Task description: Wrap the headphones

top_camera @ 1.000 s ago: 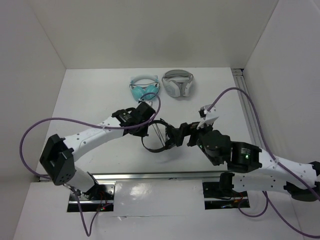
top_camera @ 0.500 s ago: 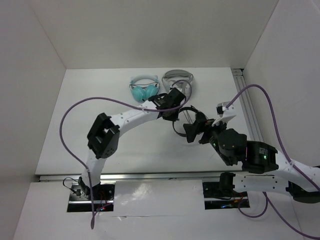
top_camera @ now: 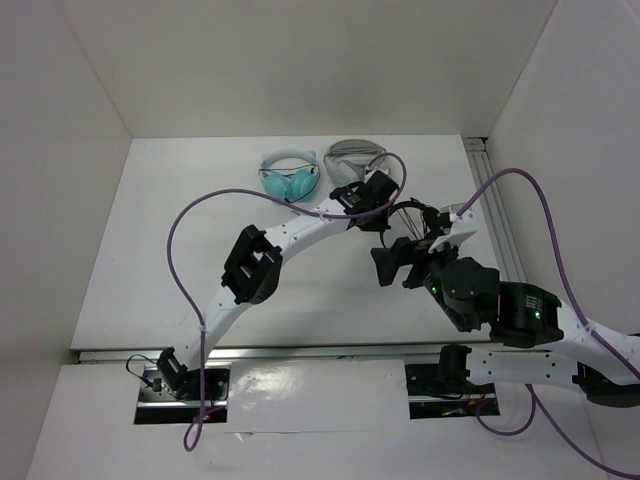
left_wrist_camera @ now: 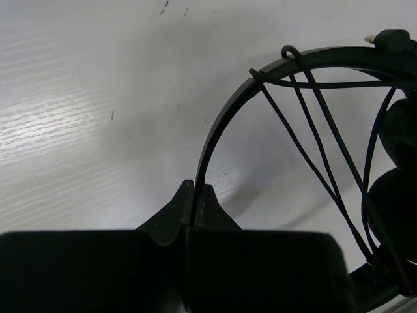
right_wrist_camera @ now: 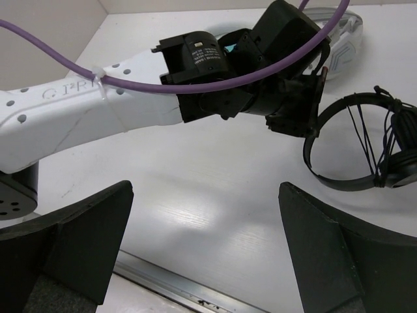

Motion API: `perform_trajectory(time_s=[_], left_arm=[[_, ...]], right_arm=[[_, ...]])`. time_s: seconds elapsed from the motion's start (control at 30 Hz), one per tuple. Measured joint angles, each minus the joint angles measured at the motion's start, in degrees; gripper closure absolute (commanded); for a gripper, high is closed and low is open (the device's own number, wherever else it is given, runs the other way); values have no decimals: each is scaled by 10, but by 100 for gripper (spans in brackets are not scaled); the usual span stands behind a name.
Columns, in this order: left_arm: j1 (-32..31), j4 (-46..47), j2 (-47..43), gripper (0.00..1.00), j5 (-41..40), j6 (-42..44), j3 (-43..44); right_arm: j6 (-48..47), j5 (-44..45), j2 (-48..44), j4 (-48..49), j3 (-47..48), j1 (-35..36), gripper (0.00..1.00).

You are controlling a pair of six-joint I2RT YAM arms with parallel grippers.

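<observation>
My left gripper shifts toward the right in the top view next, then lowers the black headphones' headband onto bare table and opens. The white-grey pair sits close behind.
The black headphones [top_camera: 410, 208] lie right of the table's centre, just in front of the white-grey pair. Their thin headband [left_wrist_camera: 225, 127] curves up and to the right in the left wrist view. Several strands of the black cable [left_wrist_camera: 313, 150] are strung across it, and the plug [left_wrist_camera: 391, 40] pokes out at the top. The earcups [left_wrist_camera: 399, 134] are at the right edge. My left gripper [left_wrist_camera: 195, 190] is shut on the headband, also seen from the right wrist [right_wrist_camera: 314, 107]. My right gripper [right_wrist_camera: 205, 228] is open over bare table, near-left of the headphones [right_wrist_camera: 339, 176].
Teal headphones [top_camera: 288, 178] and white-grey headphones [top_camera: 355, 160] sit at the back of the table. A metal rail [top_camera: 495, 215] runs along the right side and another along the near edge [right_wrist_camera: 176, 283]. The left arm [right_wrist_camera: 98, 117] stretches across the table.
The left arm has carried the headphones from the table's centre to the right and further back. The right gripper shifted right with them and stayed open.
</observation>
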Motion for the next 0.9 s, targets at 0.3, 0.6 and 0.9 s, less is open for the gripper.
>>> perform_trajectory(time_s=[0.3,0.6,0.9], left_arm=[[-5,68,67,100,54,-23,27],[-29,96,83,95,82,-10,27],[-51,146,66,49,99,-1,-28]], right_arm=[[4,-16,-9,-10,0,0,0],[14,-24,-22,-12,-9,-4,0],[17,-32,-24,-12,-26,-4,0]])
